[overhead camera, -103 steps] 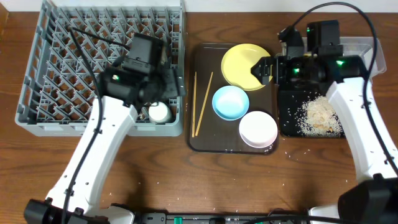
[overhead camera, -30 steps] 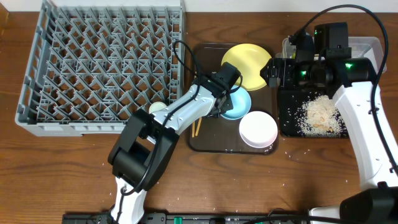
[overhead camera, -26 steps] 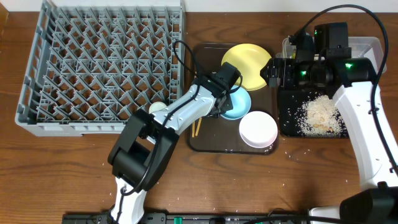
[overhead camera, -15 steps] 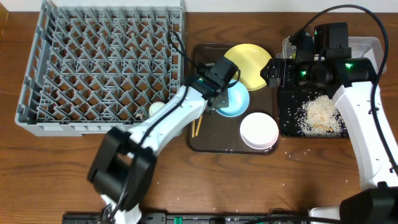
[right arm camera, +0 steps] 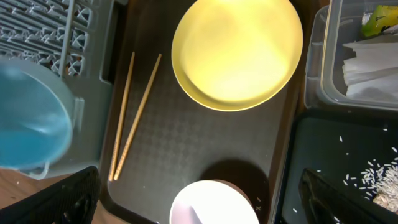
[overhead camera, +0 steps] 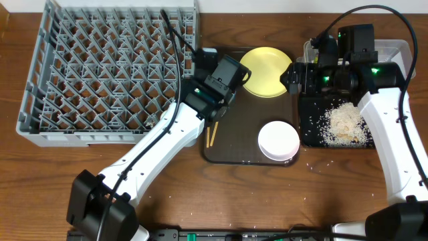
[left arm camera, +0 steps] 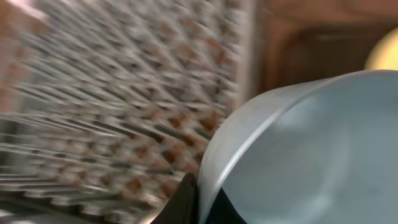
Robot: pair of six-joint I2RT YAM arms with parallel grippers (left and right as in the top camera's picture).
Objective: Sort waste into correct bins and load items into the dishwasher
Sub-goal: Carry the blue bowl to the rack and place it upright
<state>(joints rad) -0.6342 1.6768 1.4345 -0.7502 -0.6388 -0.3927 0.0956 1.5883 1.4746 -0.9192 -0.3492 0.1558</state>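
Note:
The light blue bowl still hangs over the rack's edge. Next, my left gripper turns and lowers it left in the overhead view into the wires.
My left gripper is shut on the rim of the light blue bowl, one finger inside and one outside. The bowl hangs tilted over the right edge of the grey dishwasher rack; from overhead the arm hides it. On the brown tray lie the yellow plate, the white bowl and the chopsticks. My right gripper is open above the tray's right side, holding nothing.
A black tray right of the brown one holds rice grains and a crumpled napkin. Behind it, the clear tub contains white paper and a green-yellow wrapper. Rice grains dot the table's front.
My left gripper has lifted the blue bowl off the brown tray and carried it left to the rack's edge. The right arm has stayed still.

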